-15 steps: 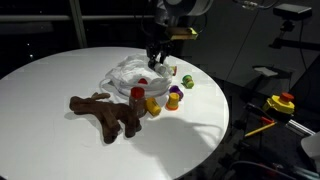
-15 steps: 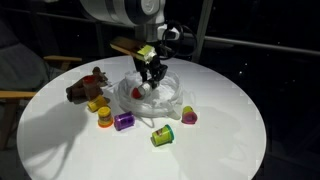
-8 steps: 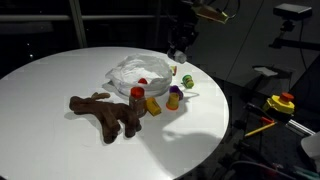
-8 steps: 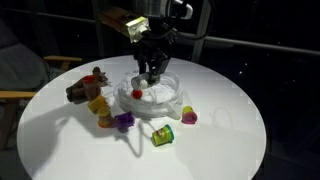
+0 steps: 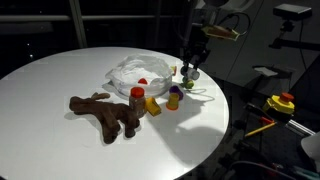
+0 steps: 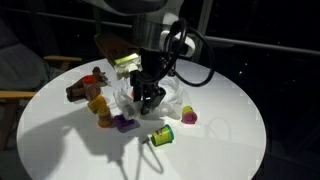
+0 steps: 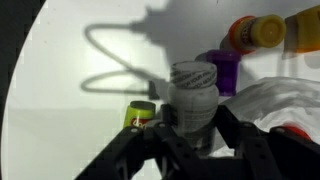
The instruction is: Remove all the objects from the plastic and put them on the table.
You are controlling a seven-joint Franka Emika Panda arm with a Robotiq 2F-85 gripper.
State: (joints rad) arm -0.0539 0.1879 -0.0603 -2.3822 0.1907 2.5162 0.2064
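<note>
The gripper moves next over the bare tabletop [image 7: 165,50] beside the purple piece, below it and away from the plastic, then lowers and releases the jar [image 7: 193,92].
In the wrist view my gripper [image 7: 195,122] is shut on a small whitish jar [image 7: 193,92] with a ribbed lid, held just above the white table [image 7: 70,90]. In both exterior views the gripper [image 5: 189,72] [image 6: 150,100] hangs low at the edge of the crumpled plastic [image 5: 135,72] [image 6: 168,98]. A red piece [image 5: 143,82] lies in the plastic. On the table lie the brown plush toy [image 5: 105,112] [image 6: 85,88], a red-capped bottle [image 5: 137,97], a yellow piece [image 5: 153,104], a purple piece [image 5: 174,98] [image 6: 124,122] and a green piece [image 6: 162,136] [image 7: 140,115].
The round table's edge [image 5: 222,120] runs close to the gripper. A dark bench with yellow and red tools [image 5: 280,103] stands beyond that edge. A reddish piece [image 6: 188,117] lies apart from the others. A wooden chair [image 6: 20,95] stands at the table's side.
The gripper has moved from above the middle of the plastic to its edge, with the whitish jar in its fingers.
</note>
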